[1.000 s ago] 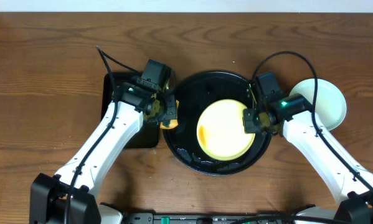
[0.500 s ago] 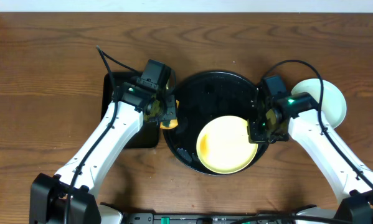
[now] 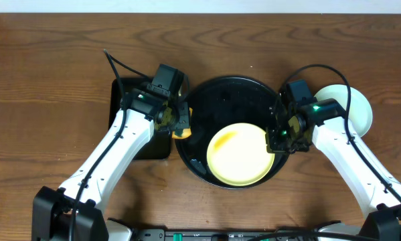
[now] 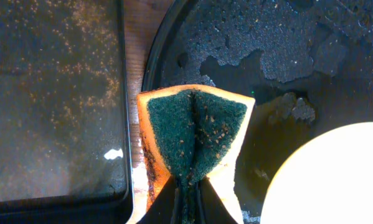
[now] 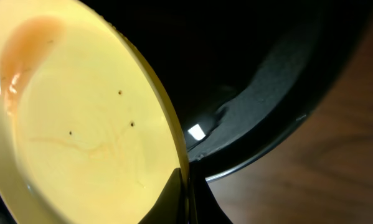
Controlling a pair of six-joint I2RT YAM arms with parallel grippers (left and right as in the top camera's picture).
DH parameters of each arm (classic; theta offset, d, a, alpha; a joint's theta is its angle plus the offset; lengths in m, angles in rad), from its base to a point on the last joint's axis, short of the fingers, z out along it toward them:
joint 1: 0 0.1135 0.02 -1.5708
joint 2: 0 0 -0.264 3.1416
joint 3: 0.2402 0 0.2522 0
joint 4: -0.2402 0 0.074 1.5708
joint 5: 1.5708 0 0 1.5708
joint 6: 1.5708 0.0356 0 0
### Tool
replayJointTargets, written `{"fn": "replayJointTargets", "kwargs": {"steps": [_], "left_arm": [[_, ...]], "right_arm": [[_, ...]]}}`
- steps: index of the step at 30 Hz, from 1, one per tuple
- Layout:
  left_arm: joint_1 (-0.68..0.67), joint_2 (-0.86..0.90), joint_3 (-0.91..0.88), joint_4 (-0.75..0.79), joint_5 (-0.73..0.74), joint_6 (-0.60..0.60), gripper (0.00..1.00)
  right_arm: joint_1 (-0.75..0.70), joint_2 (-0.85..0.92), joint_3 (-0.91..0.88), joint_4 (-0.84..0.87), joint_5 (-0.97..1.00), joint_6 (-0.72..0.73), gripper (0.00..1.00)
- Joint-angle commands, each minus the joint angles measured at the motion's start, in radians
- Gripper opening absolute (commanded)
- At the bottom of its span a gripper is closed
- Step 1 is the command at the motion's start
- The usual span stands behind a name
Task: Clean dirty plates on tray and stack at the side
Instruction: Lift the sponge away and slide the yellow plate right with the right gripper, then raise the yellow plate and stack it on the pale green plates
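The robot's right gripper will lift the yellow plate (image 3: 237, 154) to its right in the overhead view, lower it onto the pale mint plates that lie there and release it.
The pale yellow plate (image 3: 237, 154) lies tilted over the front of the round black tray (image 3: 217, 100). My right gripper (image 3: 275, 139) is shut on the plate's right rim. In the right wrist view the yellow plate (image 5: 80, 124) shows an orange sauce smear at its upper left and a few specks, and my fingers (image 5: 185, 193) pinch its edge. My left gripper (image 3: 180, 127) is shut on an orange and green sponge (image 4: 195, 134), held over the tray's left rim (image 4: 155, 62). Pale mint plates sit on the table at the right, behind my right arm.
A rectangular black tray (image 3: 136, 120) lies left of the round tray, under my left arm; its wet surface shows in the left wrist view (image 4: 49, 93). The round tray is wet with thin patches of clear water (image 4: 261, 37). Bare wood tabletop (image 3: 53, 80) surrounds both trays.
My right gripper has pulled the yellow plate toward the front of the tray and tipped it. The orange smear at its left edge still shows in the overhead view. The left arm has stayed put.
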Motion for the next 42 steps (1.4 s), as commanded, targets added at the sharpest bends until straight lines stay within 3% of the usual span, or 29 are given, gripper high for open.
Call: {"fn": "replayJointTargets", "kwargs": {"steps": [1, 15, 22, 30, 36, 42], "left_arm": [[0.003, 0.0, 0.002, -0.002, -0.013, 0.02, 0.08], [0.003, 0.0, 0.002, -0.002, -0.013, 0.02, 0.08], [0.003, 0.0, 0.002, -0.002, -0.013, 0.02, 0.08], [0.003, 0.0, 0.002, -0.002, -0.013, 0.02, 0.08], [0.003, 0.0, 0.002, -0.002, -0.013, 0.02, 0.08], [0.003, 0.0, 0.002, -0.002, -0.013, 0.02, 0.08]], "right_arm": [[-0.014, -0.021, 0.017, 0.043, 0.19, 0.013, 0.01], [-0.01, -0.044, 0.045, 0.307, 0.367, -0.089, 0.01], [0.066, -0.099, 0.073, 0.43, 0.634, -0.323, 0.01], [0.256, -0.103, 0.072, 0.478, 0.837, -0.495, 0.01], [0.342, -0.103, 0.071, 0.479, 1.086, -0.496, 0.01], [0.341, -0.103, 0.071, 0.479, 1.11, -0.344, 0.01]]}}
